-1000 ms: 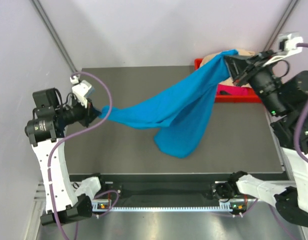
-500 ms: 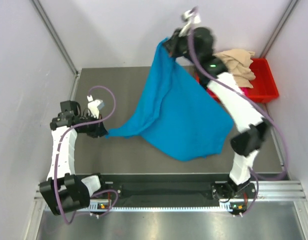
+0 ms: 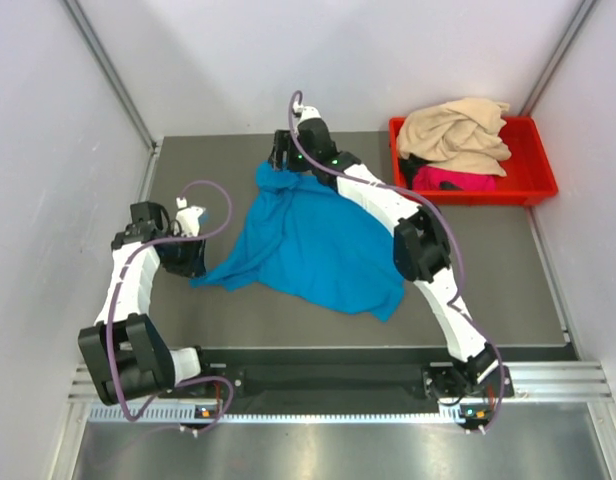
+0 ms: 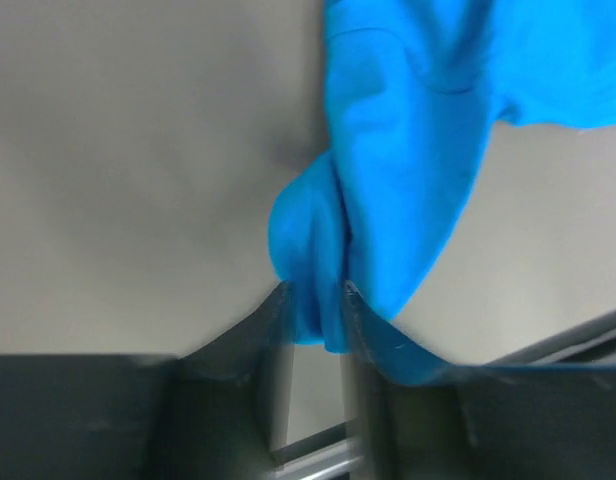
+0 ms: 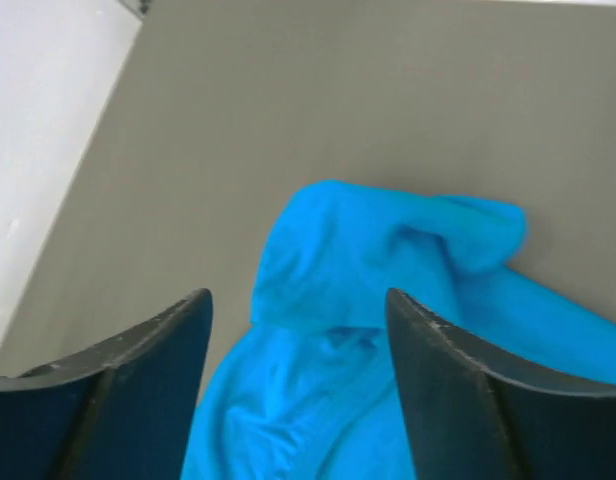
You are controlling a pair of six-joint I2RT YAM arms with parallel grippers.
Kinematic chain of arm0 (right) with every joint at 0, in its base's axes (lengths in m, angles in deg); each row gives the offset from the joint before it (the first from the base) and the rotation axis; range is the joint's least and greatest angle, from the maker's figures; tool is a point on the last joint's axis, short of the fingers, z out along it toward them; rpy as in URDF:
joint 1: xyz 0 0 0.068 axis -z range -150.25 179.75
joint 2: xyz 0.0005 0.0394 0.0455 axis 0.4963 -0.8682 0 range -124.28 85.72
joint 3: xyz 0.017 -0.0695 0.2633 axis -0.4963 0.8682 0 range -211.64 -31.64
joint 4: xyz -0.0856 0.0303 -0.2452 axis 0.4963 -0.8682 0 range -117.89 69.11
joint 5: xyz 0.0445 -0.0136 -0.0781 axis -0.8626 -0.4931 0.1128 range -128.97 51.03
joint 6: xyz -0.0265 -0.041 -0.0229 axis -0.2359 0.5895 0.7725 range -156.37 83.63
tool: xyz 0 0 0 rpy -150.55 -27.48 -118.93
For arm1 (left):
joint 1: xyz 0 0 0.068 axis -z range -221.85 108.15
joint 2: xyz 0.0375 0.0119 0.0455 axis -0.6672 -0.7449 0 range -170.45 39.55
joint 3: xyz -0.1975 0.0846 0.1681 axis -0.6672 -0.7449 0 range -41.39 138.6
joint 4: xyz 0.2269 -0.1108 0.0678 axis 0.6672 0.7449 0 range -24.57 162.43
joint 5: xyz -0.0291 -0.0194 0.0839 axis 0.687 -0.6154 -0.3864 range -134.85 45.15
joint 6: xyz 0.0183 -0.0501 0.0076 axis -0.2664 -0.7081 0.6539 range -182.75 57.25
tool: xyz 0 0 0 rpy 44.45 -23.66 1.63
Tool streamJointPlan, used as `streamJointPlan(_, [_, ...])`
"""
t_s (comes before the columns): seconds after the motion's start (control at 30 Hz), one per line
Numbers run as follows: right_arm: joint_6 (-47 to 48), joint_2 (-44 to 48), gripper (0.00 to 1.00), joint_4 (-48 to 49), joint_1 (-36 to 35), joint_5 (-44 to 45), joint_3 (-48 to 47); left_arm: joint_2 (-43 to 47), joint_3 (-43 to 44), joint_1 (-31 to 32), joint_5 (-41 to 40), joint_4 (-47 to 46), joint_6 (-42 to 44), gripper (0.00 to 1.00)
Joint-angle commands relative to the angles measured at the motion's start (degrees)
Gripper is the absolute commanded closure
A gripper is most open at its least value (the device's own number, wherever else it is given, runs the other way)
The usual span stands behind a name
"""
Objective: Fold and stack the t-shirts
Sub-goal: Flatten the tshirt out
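My right gripper crosses the shirt back and toward the right in the top view next, then lowers to close on the shirt's near edge, where its corner juts out.
The turquoise-blue t-shirt lies crumpled across the middle of the dark table. My left gripper sits low at the shirt's left corner. In the left wrist view a fold of the blue cloth fills the narrow gap between the left gripper fingers. My right gripper hovers over the shirt's far corner. In the right wrist view it stands wide open above the bunched blue cloth, holding nothing. The beige t-shirt and the magenta one lie in the bin.
A red plastic bin stands at the table's back right corner. Grey walls close in on both sides and behind. The right arm stretches diagonally over the table's right half. A metal rail runs along the near edge.
The right gripper swung the shirt from over the bin to the far middle, came down and opened. The shirt dropped from hanging onto the table. The left gripper lowered with its corner.
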Motion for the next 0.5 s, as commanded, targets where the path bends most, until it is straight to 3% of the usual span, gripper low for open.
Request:
streamJointPlan(0.0, [4.25, 10.29, 0.27, -2.66, 0.05, 4.93, 0.21, 2.26, -0.52, -0.18, -4.67, -2.65, 0.82, 0.53])
streamJointPlan(0.17, [6.91, 33.4, 0.25, -4.08, 0.05, 16.6, 31.91, 6.57, 2.02, 0.08, 5.23, -3.79, 3.64, 0.34])
streamJointPlan(0.23, [5.59, 43.04, 0.25, -4.34, 0.05, 19.87, 46.37, 4.91, 4.38, 0.78, 8.66, -5.71, 1.72, 0.32])
streamJointPlan(0.3, [2.34, 48.61, 0.25, -6.18, 0.05, 22.17, 58.43, 3.33, 5.01, 6.13, 6.68, -9.14, -1.88, 0.32])
streamJointPlan(0.33, [-0.71, 53.42, 0.25, -7.14, 0.05, 22.26, 62.07, 1.75, 5.19, 9.28, 1.87, -12.29, -2.77, 0.32])
streamJointPlan(0.37, [-2.31, 55.56, 0.25, -8.89, -0.12, 21.39, 65.59, 0.87, 5.1, 17.41, -1.83, -14.32, -3.39, 0.32])
streamJointPlan(0.47, [-8.55, 62.86, 0.27, -11.8, -0.47, 19.37, 77.73, -3.87, 5.45, 29.48, -10.27, -20.39, -4.54, 0.32])
